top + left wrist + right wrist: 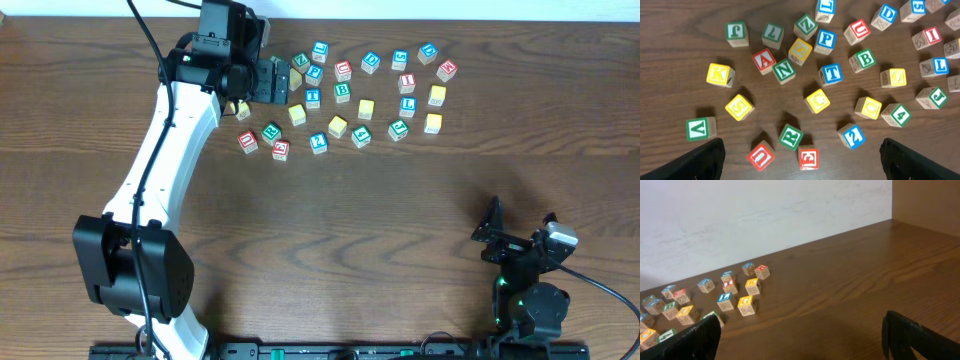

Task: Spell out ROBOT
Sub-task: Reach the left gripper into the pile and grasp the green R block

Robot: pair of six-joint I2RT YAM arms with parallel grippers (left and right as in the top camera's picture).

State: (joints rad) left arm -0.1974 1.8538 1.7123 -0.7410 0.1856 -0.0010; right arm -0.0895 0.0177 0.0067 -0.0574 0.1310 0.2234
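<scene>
My fingers are at an angle to the cube of the green-edged R [271, 133] [790, 137]. ROBOT starts with R, so my left gripper should turn and move down onto it next.
The letter cubes lie scattered on the table's far half. In the left wrist view I see the green-edged R [790, 137], blue-edged T [831, 73], green-edged B [865, 59] and two yellow-faced cubes with round letters [869, 107] [897, 77]. From overhead they are R [271, 131], T [313, 97], B [342, 92] and the yellow ones [337, 127] [366, 108]. My left gripper [275, 80] [801, 155] hovers open above the cluster's left side, holding nothing. My right gripper [520, 222] [800, 335] is open and empty over bare wood near the front right.
Other letter cubes crowd around: red E [808, 157] and red U [761, 156] beside R, yellow C [817, 100], blue 2 [852, 136], green 4 [896, 115], blue P [825, 40]. A white wall [765, 215] borders the table's far edge.
</scene>
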